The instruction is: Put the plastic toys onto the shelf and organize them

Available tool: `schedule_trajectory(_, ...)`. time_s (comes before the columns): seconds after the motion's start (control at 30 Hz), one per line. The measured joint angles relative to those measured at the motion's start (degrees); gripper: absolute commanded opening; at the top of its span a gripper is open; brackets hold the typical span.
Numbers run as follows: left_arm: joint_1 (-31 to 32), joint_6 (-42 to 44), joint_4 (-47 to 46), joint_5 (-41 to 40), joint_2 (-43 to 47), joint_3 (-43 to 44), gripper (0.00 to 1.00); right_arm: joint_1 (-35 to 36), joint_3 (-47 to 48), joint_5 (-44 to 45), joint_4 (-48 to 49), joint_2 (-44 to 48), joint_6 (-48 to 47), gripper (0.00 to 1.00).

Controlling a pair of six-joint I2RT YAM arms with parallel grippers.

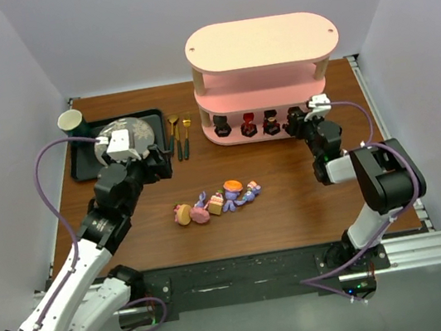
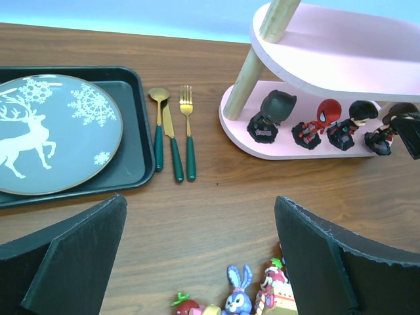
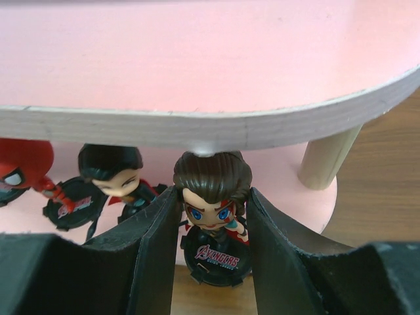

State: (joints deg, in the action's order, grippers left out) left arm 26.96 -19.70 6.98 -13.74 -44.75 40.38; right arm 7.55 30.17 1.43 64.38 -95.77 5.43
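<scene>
I should next move my right gripper gently outward to let go of the brown-haired figurine on the bottom shelf's right end [image 3: 279, 193], because that spot is just outward of my gripper.
The pink shelf [image 1: 261, 41] stands at the back of the table. Three dark figurines [image 1: 248, 125] stand in a row on its bottom tier. My right gripper [image 1: 298, 124] is at that tier's right end, shut on a fourth one. In the right wrist view this brown-haired figurine [image 3: 211, 190] sits between the fingers of the right gripper [image 3: 211, 216], its black base at the tier's front edge. The remaining plastic toys [image 1: 218, 201] lie clustered mid-table, among them a blue bunny [image 2: 237, 295]. My left gripper [image 1: 161, 160] hovers open behind them, holding nothing.
A black tray [image 1: 82, 166] with a grey reindeer plate [image 1: 127, 134] sits at the back left, a teal cup [image 1: 71, 122] at its far corner. Gold cutlery with green handles [image 1: 180, 134] lies between the tray and the shelf.
</scene>
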Motion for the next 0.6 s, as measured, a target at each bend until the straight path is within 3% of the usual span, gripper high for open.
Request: schedule_trajectory(0.6, -0.5, 0.9, -0.3, -0.2, 0.5, -1.7, 1.00, -0.9, 1.4, -1.1, 7.4, -7.4, -2.8, 0.06)
